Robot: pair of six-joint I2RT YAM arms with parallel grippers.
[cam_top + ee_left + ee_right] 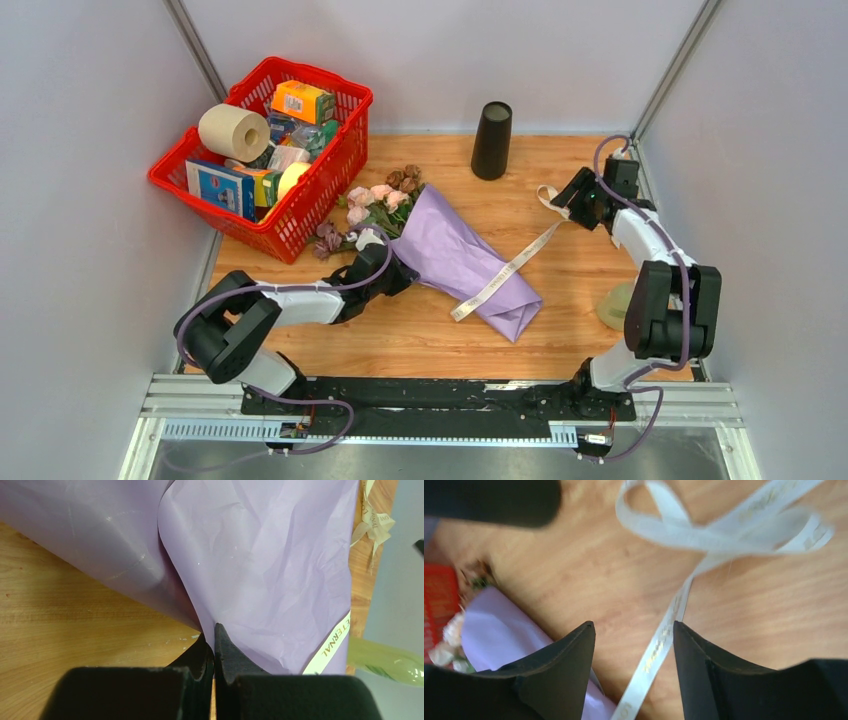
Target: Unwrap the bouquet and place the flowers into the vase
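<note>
The straight piece of cream ribbon (508,270) is the target for my right gripper, which needs to lower and shift toward the lilac paper (260,555), onto the ribbon.
The bouquet (460,262) lies across the middle of the table. Its lilac paper (260,555) points to the near right, and the flowers (378,203) fan out toward the basket. My left gripper (393,277) is shut on an edge of the paper (214,630) near the flower end. The cream ribbon (508,270) trails loose from the paper toward my right gripper (568,200). That gripper (634,627) stands open above the table, with the ribbon (663,642) running free between and below its fingers. The black vase (491,140) stands upright at the back.
A red basket (300,215) full of groceries sits at the back left, close to the flower heads. A pale green object (613,305) lies on the table by the right arm's base. Grey walls close in the table on three sides.
</note>
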